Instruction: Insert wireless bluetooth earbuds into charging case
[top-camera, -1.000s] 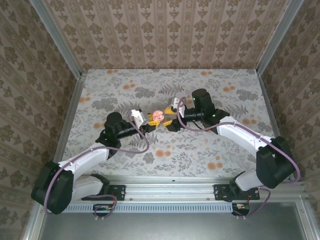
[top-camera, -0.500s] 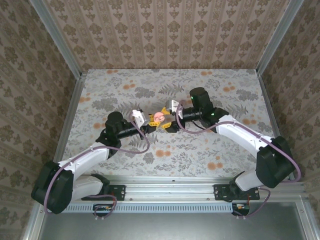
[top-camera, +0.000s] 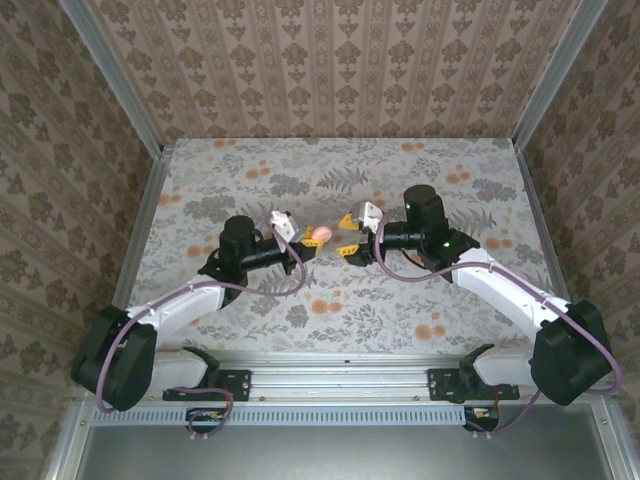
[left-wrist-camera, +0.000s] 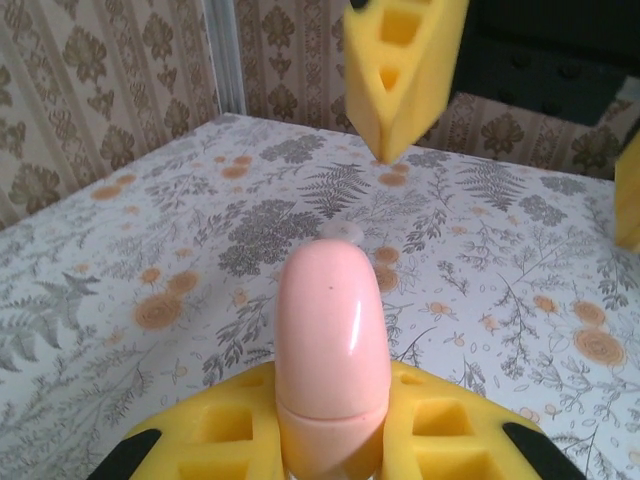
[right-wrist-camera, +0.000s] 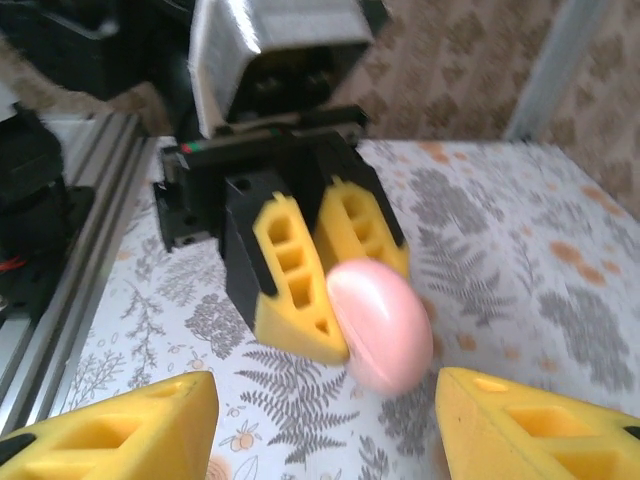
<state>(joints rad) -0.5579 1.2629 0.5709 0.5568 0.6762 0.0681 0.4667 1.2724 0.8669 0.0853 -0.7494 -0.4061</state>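
The left gripper lowers the held case (top-camera: 318, 235) next with its fingers tilting downward, then releases it on the floral cloth.
The charging case (top-camera: 318, 235) is a salmon-pink puck, closed along its seam. My left gripper (top-camera: 306, 241) is shut on it and holds it on edge above the floral cloth. In the left wrist view the case (left-wrist-camera: 330, 350) rises between my yellow fingers (left-wrist-camera: 200, 440). The right wrist view has the case (right-wrist-camera: 380, 325) clamped by the left fingers (right-wrist-camera: 290, 275). My right gripper (top-camera: 348, 236) stands open a short way to the case's right, with nothing between its pads (right-wrist-camera: 110, 425). The earbuds are hidden. A tiny pale blob (left-wrist-camera: 340, 232) lies on the cloth beyond the case, too small to identify.
The floral cloth (top-camera: 420, 290) covers the table, with orange printed flowers (top-camera: 320, 306) scattered over it. Patterned walls and metal posts (top-camera: 140, 120) close in the left, back and right sides. A metal rail (top-camera: 340, 365) runs along the near edge.
My right gripper has drawn back to the right, away from the case, its jaws a little narrower. The left gripper has shifted slightly up and right with the case, which now looks closed.
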